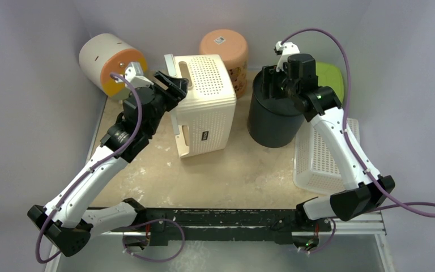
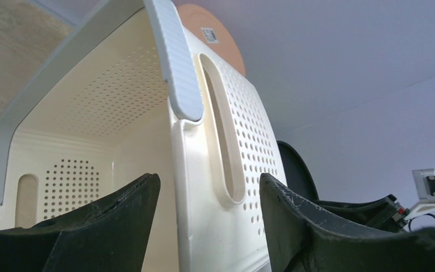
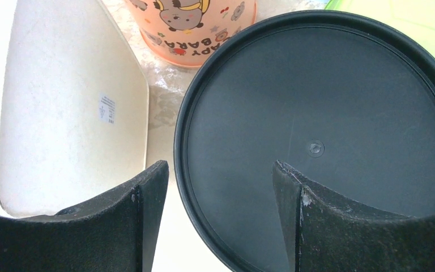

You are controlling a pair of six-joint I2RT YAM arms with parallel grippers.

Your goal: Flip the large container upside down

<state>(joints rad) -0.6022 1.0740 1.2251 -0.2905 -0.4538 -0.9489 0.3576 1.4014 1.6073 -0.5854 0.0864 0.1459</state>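
Note:
Next, my left gripper draws back and to the left in the top view, onto the plain rim of the container's side, since the slot's end lies between its fingers.
The large cream perforated container (image 1: 207, 107) lies on its side mid-table, its open mouth facing left. My left gripper (image 1: 173, 85) is open at that mouth. In the left wrist view its jaws (image 2: 209, 181) straddle the container's slotted side wall (image 2: 226, 187), one finger inside and one outside, with a gap on each side. A black round bucket (image 1: 272, 122) stands to the right. My right gripper (image 1: 274, 76) is open above it. In the right wrist view (image 3: 221, 167) its fingers straddle the bucket's left rim (image 3: 317, 113).
An orange cartoon-printed tub (image 1: 225, 51) stands behind the container. A white-and-orange cylinder (image 1: 110, 62) lies at the back left. A green lid (image 1: 329, 76) is at the back right and a white perforated tray (image 1: 323, 158) lies right of the bucket. Grey walls enclose the table.

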